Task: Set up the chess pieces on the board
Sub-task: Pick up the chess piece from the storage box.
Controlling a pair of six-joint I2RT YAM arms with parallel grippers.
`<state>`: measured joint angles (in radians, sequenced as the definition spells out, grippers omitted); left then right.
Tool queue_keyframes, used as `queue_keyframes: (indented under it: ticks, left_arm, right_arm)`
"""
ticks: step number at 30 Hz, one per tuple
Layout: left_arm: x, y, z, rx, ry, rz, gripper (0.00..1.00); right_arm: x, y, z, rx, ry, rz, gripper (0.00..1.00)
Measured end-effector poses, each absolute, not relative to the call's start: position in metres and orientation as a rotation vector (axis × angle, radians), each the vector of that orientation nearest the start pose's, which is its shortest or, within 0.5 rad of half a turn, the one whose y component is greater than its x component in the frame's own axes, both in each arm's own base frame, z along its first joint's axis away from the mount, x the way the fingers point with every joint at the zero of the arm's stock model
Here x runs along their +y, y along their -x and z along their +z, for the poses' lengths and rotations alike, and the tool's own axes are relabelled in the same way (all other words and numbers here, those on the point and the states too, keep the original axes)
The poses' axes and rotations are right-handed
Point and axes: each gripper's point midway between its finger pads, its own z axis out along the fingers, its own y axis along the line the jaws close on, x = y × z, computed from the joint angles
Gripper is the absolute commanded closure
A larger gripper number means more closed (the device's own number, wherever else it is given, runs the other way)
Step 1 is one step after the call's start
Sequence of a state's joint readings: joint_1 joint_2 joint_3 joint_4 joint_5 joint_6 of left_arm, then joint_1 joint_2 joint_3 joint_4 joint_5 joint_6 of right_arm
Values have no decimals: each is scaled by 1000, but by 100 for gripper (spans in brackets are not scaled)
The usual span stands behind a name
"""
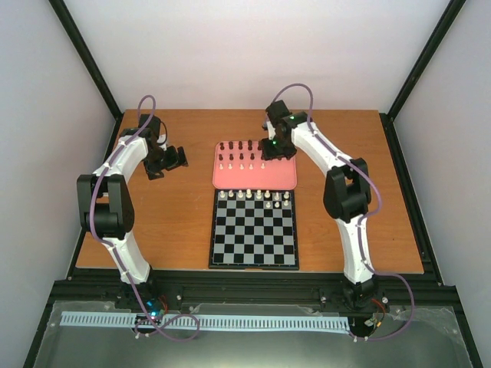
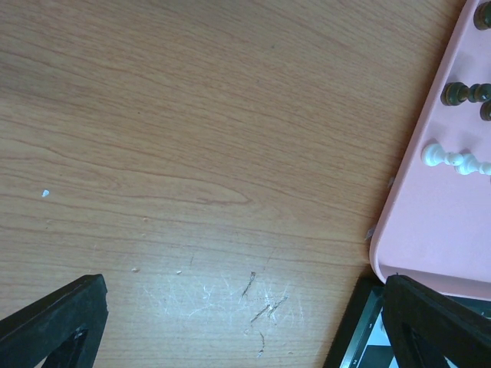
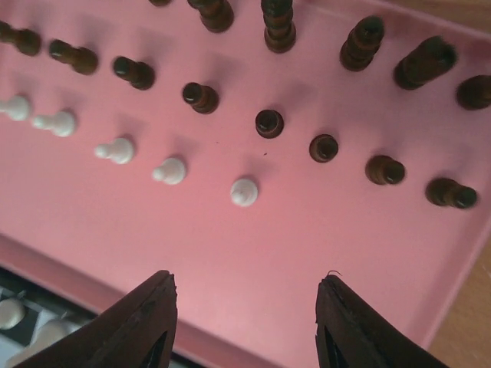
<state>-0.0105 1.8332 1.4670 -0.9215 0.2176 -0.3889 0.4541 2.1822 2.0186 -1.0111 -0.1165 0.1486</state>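
My right gripper needs to go down next with its fingers open around the nearest cream pawn (image 1: pixel 263 165) below, at the end of its row, where bare tray leaves room.
The checkered board (image 1: pixel 254 238) lies in front of the pink tray (image 1: pixel 284 179). Several cream pieces (image 1: pixel 258 196) stand on the board's far rows. On the tray stand several dark pieces (image 3: pixel 269 123) and a row of cream pawns (image 3: pixel 244 192). My right gripper (image 3: pixel 245 295) is open and empty above the tray's far right part, just short of the nearest cream pawn; it also shows in the top view (image 1: pixel 275 147). My left gripper (image 2: pixel 242 295) is open and empty over bare wood left of the tray (image 2: pixel 430 230); it also shows in the top view (image 1: pixel 175 157).
The wooden table (image 1: pixel 169 222) ends at black frame rails on the left, right and near sides. The board's corner (image 2: pixel 357 337) shows by the left gripper's right finger. White walls enclose the back.
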Motion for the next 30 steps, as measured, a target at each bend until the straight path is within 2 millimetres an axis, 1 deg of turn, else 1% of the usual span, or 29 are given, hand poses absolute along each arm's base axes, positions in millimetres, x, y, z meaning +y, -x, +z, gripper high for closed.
queue_keyframes:
  ticks: [2,3,4,7,15,17,21,24,27,30]
  left_arm:
    - [-41,-406,105,2839,498,-390,0]
    - [-41,-406,105,2839,498,-390,0]
    - [-41,-406,105,2839,498,-390,0]
    - [-41,-406,105,2839,498,-390,0]
    - [-41,-406,104,2840,498,-389,0]
    - [-41,-406,104,2841,499,-389,0]
    - [-41,-406,102,2847,501,-388,0]
    - [-41,-406,101,2849,502,-388,0]
    - [-41,-406,101,2849,502,-388,0]
    - [-41,-406,100,2850,502,-388,0]
  right_arm:
    - [247,-464,102,2773,456,316,51]
    - [249,-467,87,2797,458,316,53]
    - [249,-467,84,2799,459,317,54]
    - [255,-468,69,2825,468,347,55]
    - [263,-469,55,2839,477,395,56]
    - [263,-470,49,2846,477,392,59]
    - [264,-473,38,2857,483,386,62]
    - [265,-475,35,2857,481,383,63]
    - [265,-476,34,2856,482,382,66]
    - [266,-481,36,2844,479,380,69]
